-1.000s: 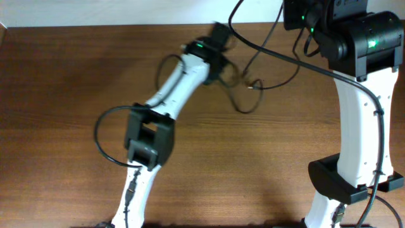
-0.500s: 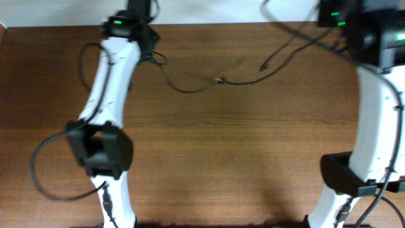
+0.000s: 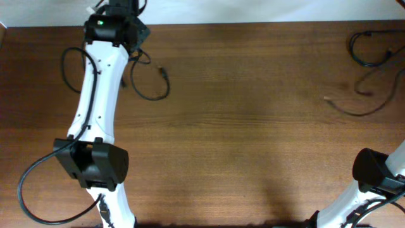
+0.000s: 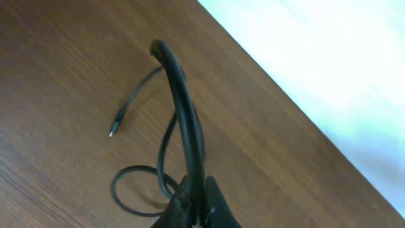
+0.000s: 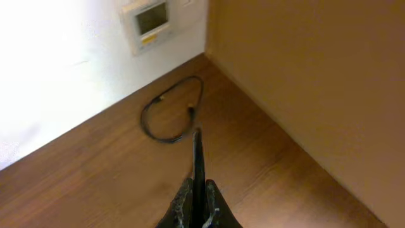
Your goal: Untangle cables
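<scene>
The far loop already lies apart from the other cable, so I will next lower my right gripper onto the wood beside it and release the black cable.
Three thin black cables are at the wooden table, one in each gripper and one lying loose at the far right. One cable (image 3: 150, 85) loops at the far left with its plug free on the wood. My left gripper (image 3: 135, 38) is shut on it; in the left wrist view the jaws (image 4: 196, 204) pinch the cable (image 4: 180, 95), which arches up and trails down to a plug (image 4: 114, 132). Another cable (image 3: 370, 54) curls at the far right. My right gripper (image 5: 197, 204) is shut on a third cable, which is separate from that cable looped on the table. The right gripper is outside the overhead view.
The left arm (image 3: 95, 107) stretches along the left side, with a thick black wire looping beside it. The right arm's base (image 3: 380, 174) is at the lower right. A white wall with a small panel (image 5: 149, 22) borders the table's far edge.
Both arms have swung outward, left to the far left, right off the right edge. The two held cables, joined at the middle before, are now pulled apart into two separate pieces.
</scene>
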Motion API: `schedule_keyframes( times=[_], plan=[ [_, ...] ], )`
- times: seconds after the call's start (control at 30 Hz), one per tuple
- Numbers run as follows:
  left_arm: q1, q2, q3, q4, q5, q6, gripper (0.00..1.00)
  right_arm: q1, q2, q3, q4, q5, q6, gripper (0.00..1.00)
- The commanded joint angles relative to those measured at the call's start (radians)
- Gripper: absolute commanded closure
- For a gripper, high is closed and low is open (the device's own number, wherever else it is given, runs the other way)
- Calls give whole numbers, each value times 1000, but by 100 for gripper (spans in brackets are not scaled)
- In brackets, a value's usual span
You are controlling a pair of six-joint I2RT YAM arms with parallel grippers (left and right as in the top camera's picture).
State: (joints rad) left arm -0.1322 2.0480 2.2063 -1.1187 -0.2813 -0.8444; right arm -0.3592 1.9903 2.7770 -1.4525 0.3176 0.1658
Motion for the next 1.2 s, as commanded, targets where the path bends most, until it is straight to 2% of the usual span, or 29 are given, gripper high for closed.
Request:
schedule_keyframes(
  times=[0.0,0.1,0.23,0.63,0.9,1.0,1.17],
  plan=[
    [-19,-8,1,-3,-14,43,100,-32,-19,8,4,137,66,96],
    [-19,-8,1,-13,-13,54,100,-153,-19,8,8,105,106,96],
    [-23,-8,1,-34,-10,54,100,-286,17,7,89,-59,129,96],
    [-29,-8,1,-82,-11,54,100,-303,370,4,179,-79,131,96],
    [-29,-8,1,-95,-15,54,100,-467,372,4,246,-72,132,96],
    [-29,-8,1,-94,-15,54,100,-525,360,6,246,-133,131,96],
    [-32,-8,1,-95,-15,54,100,-510,369,-6,259,-150,210,96]
  ],
)
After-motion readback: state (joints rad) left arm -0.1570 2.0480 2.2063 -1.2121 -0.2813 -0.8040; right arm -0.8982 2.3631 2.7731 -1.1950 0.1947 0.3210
